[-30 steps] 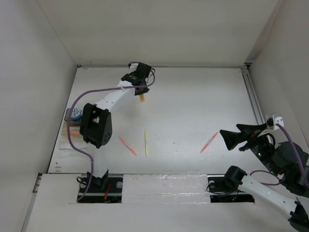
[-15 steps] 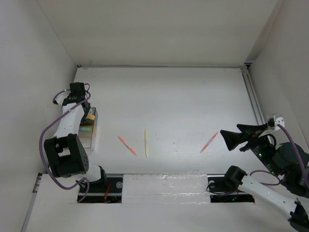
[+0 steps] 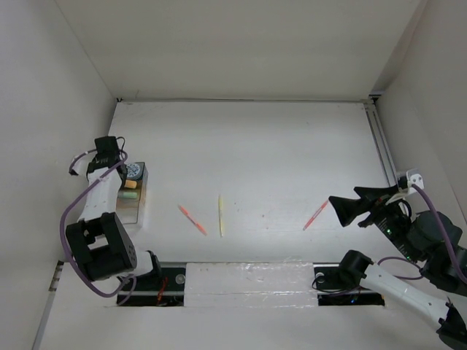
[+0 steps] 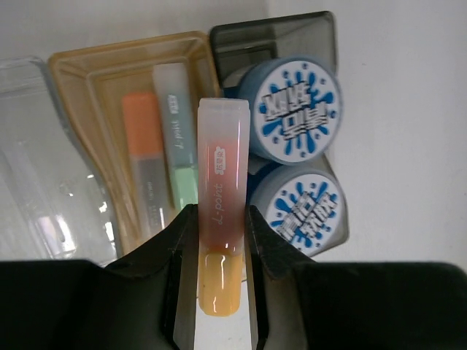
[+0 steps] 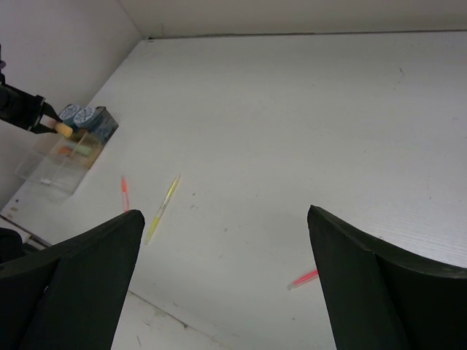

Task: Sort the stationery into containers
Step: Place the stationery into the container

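I should move my left gripper back and down over the tan section [image 3: 131,195] [image 4: 158,140] before I open it, because the highlighter it holds hangs across the tan section's side beside the cylinders.
My left gripper [image 4: 219,222] is shut on a stubby highlighter [image 4: 220,168] with a clear cap and a yellow-orange end. It holds the highlighter just above the tan tray [image 4: 80,69]. In that compartment lie an orange highlighter [image 4: 142,124] and a green-grey one [image 4: 175,146]. Two blue-and-white cylinders [image 4: 295,109] stand in the dark compartment beside them. From above, the left gripper [image 3: 125,181] is over the tray [image 3: 135,210] at the table's left edge. An orange-red pen [image 3: 193,219], a yellow pen [image 3: 220,214] and a pink pen [image 3: 317,214] lie on the table. My right gripper [image 3: 346,208] hangs open beside the pink pen, holding nothing.
The side walls of a white enclosure stand close to the tray on the left and behind my right arm. A clear compartment [image 4: 29,160] of the tray lies in front of the tan one. A taped strip [image 3: 248,281] runs along the near edge.
My left arm has swung from the far middle of the table to the tray at the left edge, carrying the highlighter. The right gripper has shifted only slightly.
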You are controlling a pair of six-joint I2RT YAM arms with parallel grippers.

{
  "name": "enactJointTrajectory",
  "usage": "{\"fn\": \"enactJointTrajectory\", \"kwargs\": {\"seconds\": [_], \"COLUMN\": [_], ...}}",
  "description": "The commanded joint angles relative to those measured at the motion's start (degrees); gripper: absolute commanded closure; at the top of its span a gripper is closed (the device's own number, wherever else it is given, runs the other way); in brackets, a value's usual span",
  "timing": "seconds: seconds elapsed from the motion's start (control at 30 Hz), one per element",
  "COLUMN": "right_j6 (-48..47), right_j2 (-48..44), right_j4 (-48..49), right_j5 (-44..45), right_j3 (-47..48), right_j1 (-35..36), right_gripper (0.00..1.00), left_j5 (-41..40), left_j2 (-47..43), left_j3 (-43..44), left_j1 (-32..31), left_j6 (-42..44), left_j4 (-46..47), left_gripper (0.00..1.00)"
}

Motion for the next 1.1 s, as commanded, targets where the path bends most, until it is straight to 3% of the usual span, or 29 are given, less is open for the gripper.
{"fn": "enactJointTrajectory", "kwargs": {"seconds": [0.0,0.37,0.5,0.8,0.83,0.9,0.97,1.07], "right_j6": [-0.5,-0.5,-0.5,-0.5,-0.5,-0.5,-0.5,-0.5], "right_j2": [1.6,2.2,2.2,2.2,2.2,2.2,2.2,2.2], "right_j4": [1.9,1.9,1.9,1.9,1.9,1.9,1.9,1.9], "right_j5": [-0.3,-0.3,-0.3,-0.9,-0.9,-0.9,-0.9,-0.9], "right_j3": [0.2,0.2,0.2,0.2,0.2,0.2,0.2,0.2], "right_j1": [0.4,0.4,0.4,0.4,0.4,0.4,0.4,0.4], "right_gripper": [0.0,0.0,0.0,0.0,0.0,0.0,0.0,0.0], "left_j5": [-1.4,-2.1,-2.7,-3.3,-3.3,-4.0,-2.9,-0.8], "left_j2": [-4.0,-6.7,-8.2,-10.9,-10.9,-12.9,-14.1,-15.8], "left_j3": [-2.9,-7.2,-8.7,-9.3,-8.7,-8.0,-7.3,-6.1], "left_j1": [0.8,3.8,3.8,3.8,3.8,3.8,3.8,0.6], "left_j6": [-3.3,-2.8,-3.4,-3.4,-3.4,-3.4,-0.9,2.1], "left_j4": [-0.1,0.7,2.1,2.1,1.6,0.8,0.8,3.2], "left_gripper": [1.0,1.0,0.91,0.34,0.2,0.08,0.0,0.0]}}
